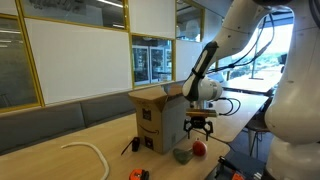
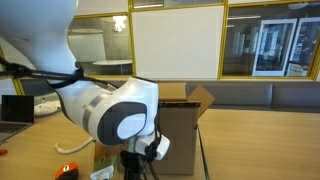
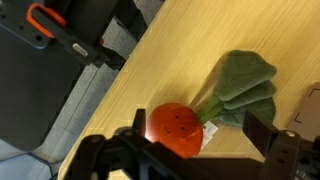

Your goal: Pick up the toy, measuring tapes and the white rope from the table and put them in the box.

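The robot will next lower its gripper with a turn around the toy's round red body (image 1: 199, 149) (image 3: 175, 128), because that body lies below, between the two open fingers.
The toy is a plush red vegetable with a face (image 3: 172, 130) and green leaves (image 3: 242, 85). It lies on the wooden table and also shows in an exterior view (image 1: 192, 151), in front of the open cardboard box (image 1: 155, 115). My gripper (image 3: 198, 130) is open just above the toy, with one finger on each side of it; it also shows in an exterior view (image 1: 200, 126). A white rope (image 1: 90, 150) curves on the table to the left of the box. An orange measuring tape (image 1: 137, 174) lies near the table's front edge and shows in the other exterior view too (image 2: 67, 171).
A small black object (image 1: 130, 147) lies beside the box. Black equipment with an orange handle (image 3: 45, 18) sits past the table edge near the toy. The box (image 2: 190, 115) stands with its flaps open. A bench and glass walls run behind the table.
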You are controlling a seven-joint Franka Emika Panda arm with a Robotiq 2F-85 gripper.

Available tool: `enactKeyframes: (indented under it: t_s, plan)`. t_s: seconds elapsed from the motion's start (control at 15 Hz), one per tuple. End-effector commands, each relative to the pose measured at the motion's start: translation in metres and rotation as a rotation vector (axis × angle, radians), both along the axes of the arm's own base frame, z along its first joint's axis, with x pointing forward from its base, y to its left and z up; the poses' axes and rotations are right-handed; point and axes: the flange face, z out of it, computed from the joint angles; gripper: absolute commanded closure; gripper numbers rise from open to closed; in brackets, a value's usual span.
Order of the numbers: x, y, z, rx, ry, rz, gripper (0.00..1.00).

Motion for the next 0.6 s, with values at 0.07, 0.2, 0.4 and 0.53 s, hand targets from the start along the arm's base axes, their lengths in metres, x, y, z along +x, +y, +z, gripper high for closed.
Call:
enactKeyframes:
  t_s: [0.07,0.2,0.4,0.53]
  plan:
    - [0.003,-0.022,-0.021,0.019,-0.031,-0.252,0.00]
    - [0.004,-0.029,-0.030,0.022,-0.048,-0.359,0.00]
    - [0.007,-0.032,-0.045,0.011,-0.058,-0.467,0.00]
    - [0.010,-0.033,-0.056,-0.001,-0.045,-0.503,0.00]
